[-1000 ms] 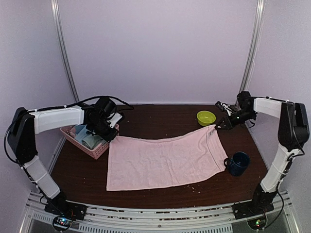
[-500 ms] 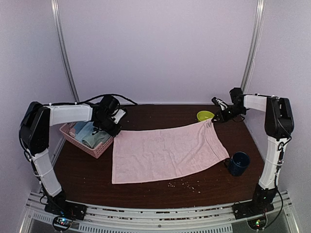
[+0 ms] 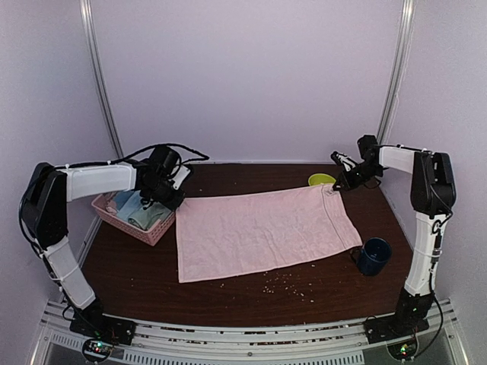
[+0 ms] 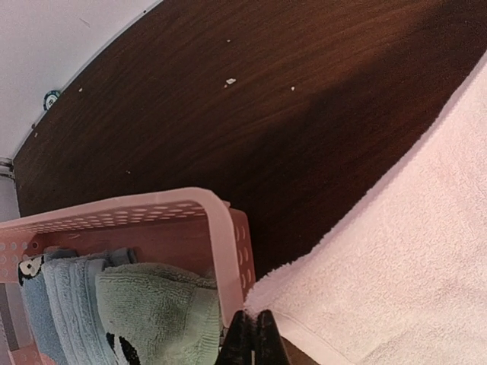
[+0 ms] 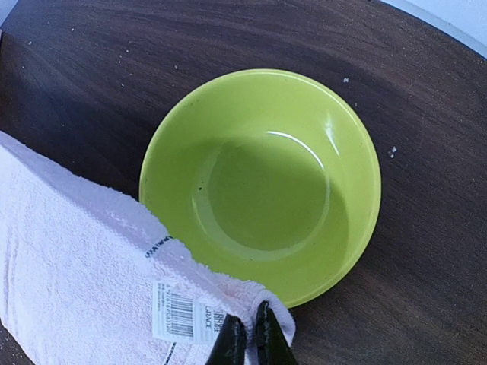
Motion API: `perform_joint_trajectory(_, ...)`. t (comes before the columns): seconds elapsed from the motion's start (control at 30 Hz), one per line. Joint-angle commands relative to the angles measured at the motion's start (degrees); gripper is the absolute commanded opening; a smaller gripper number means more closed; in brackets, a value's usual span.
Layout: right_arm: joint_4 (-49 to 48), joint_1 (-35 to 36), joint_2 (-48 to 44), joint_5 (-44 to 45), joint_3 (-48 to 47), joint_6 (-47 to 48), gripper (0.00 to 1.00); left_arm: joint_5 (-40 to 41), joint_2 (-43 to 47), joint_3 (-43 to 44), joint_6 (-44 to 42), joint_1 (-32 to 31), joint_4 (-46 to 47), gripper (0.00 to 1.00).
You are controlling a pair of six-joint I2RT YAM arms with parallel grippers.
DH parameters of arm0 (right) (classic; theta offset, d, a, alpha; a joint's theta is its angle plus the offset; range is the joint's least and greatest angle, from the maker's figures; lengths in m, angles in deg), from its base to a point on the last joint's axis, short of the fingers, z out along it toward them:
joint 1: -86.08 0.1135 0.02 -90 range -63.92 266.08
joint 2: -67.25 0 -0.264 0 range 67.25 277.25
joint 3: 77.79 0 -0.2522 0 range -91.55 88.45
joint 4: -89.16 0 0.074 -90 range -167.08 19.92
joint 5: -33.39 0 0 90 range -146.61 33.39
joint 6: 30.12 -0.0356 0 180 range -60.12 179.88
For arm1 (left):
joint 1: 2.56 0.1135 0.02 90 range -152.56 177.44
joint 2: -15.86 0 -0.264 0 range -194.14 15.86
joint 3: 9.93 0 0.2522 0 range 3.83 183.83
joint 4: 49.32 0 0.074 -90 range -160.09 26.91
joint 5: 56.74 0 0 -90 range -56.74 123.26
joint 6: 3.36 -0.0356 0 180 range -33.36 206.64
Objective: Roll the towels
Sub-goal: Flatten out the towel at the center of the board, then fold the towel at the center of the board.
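I will next pull the towel's held corner back over the flat towel with my right gripper and let it go there, since the towel's near corner by the mug (image 3: 357, 244) is back from my gripper.
The pale pink towel (image 3: 262, 232) lies spread flat across the middle of the dark table. My left gripper (image 3: 175, 199) is shut on its far left corner (image 4: 266, 304), right beside the pink basket (image 4: 221, 251). My right gripper (image 3: 332, 187) is shut on the far right corner (image 5: 262, 300), which drapes over the rim of the green bowl (image 5: 274, 175); a barcode label (image 5: 183, 310) shows there. The sage green towel (image 4: 152, 308) sits folded in the basket.
Blue-grey towels (image 4: 65, 293) lie in the basket (image 3: 137, 220) at the left. A dark blue mug (image 3: 374, 255) stands by the pink towel's near right corner. Crumbs (image 3: 285, 283) dot the table in front of the towel.
Both grippers have drawn the pink towel's far edge away from me and stretched it flat; its right corner now lies over the green bowl's rim.
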Motion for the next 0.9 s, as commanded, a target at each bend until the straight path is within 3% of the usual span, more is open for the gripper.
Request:
perform_joint_trajectory(0.0,1.53,0.26,-0.05,1.60,-0.41,0.96,0.00,-1.45,3.38,-0.98,0.55,0.62,1.97,0.00)
perform_joint_trajectory(0.3,-1.41,0.26,-4.21,1.56,3.44,1.32,0.00,-6.93,5.70,-2.07,-0.45,0.61,1.07,0.00)
perform_joint_trajectory(0.87,1.84,0.10,-12.28,2.91,12.54,13.07,0.00,-16.92,10.81,-8.53,-2.42,0.45,-2.84,0.00)
